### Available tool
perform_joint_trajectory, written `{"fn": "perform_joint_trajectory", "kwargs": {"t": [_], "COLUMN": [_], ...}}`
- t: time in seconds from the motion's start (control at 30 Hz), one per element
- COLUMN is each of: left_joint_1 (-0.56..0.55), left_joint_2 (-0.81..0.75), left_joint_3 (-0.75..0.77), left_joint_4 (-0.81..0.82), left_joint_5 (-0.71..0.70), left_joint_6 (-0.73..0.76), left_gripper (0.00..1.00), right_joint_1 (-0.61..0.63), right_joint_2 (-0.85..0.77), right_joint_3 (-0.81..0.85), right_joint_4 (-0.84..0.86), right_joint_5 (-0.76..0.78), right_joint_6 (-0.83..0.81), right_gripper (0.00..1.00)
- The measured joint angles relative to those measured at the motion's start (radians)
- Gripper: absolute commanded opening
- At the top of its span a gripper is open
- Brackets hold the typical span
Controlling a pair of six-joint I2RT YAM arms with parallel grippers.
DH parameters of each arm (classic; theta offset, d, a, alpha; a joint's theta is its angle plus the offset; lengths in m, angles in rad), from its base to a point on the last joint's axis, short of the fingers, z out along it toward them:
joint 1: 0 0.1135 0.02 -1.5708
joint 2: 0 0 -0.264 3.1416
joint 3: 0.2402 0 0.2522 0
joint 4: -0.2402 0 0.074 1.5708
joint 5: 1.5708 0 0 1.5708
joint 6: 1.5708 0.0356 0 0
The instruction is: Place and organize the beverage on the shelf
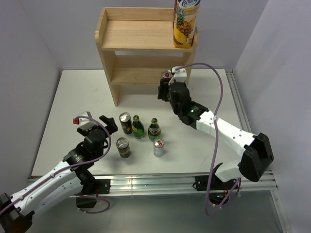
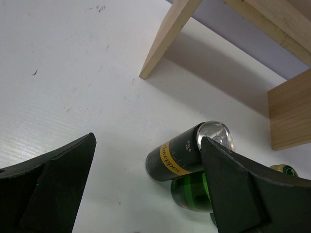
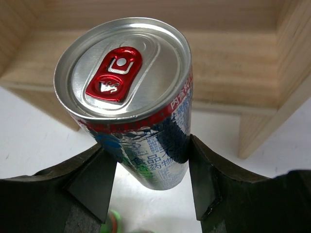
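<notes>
My right gripper needs to move outward over the front edge of the lower level and toward the side panel beneath the juice carton (image 1: 186,23), because that end of the level is empty.
The wooden shelf (image 1: 146,36) stands at the table's back, with a tall pineapple juice carton (image 1: 186,23) on its top board at the right. My right gripper (image 1: 165,83) is shut on a silver can with a red tab (image 3: 131,92), holding it in front of the lower tier's right end (image 3: 233,73). On the table stand two dark yellow-banded cans (image 1: 126,123) (image 1: 123,147), two green bottles (image 1: 138,127) (image 1: 154,129) and a silver can (image 1: 159,147). My left gripper (image 1: 99,124) is open and empty, left of the back dark can (image 2: 187,153).
The shelf's left side panel (image 2: 165,39) and right panel (image 2: 289,114) show in the left wrist view. A metal rail (image 1: 146,182) runs along the table's near edge. Grey walls close the sides.
</notes>
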Motion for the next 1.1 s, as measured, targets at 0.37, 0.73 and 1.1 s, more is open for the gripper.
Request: {"fn": "perform_joint_trajectory", "kwargs": {"t": [0.37,0.73,1.1], "left_joint_1": [0.000,0.000,0.000], "left_joint_2": [-0.056,-0.077,-0.065], "left_joint_3": [-0.011,-0.027,-0.027], "left_joint_4": [0.003,0.008,0.007], "left_joint_5": [0.001,-0.002,-0.002], "left_joint_6": [0.019,0.024,0.024], "left_gripper": [0.98,0.98,0.98], "right_joint_1": [-0.102,-0.187,-0.193], "right_joint_2": [0.174,0.286,0.322], "right_joint_3": [0.202,0.265,0.289], "right_joint_4": [-0.015,0.053,0.076], "right_joint_5": [0.033,0.085,0.112], "right_joint_6": [-0.070,-0.073,-0.062], "right_gripper": [0.00,0.00,0.99]}}
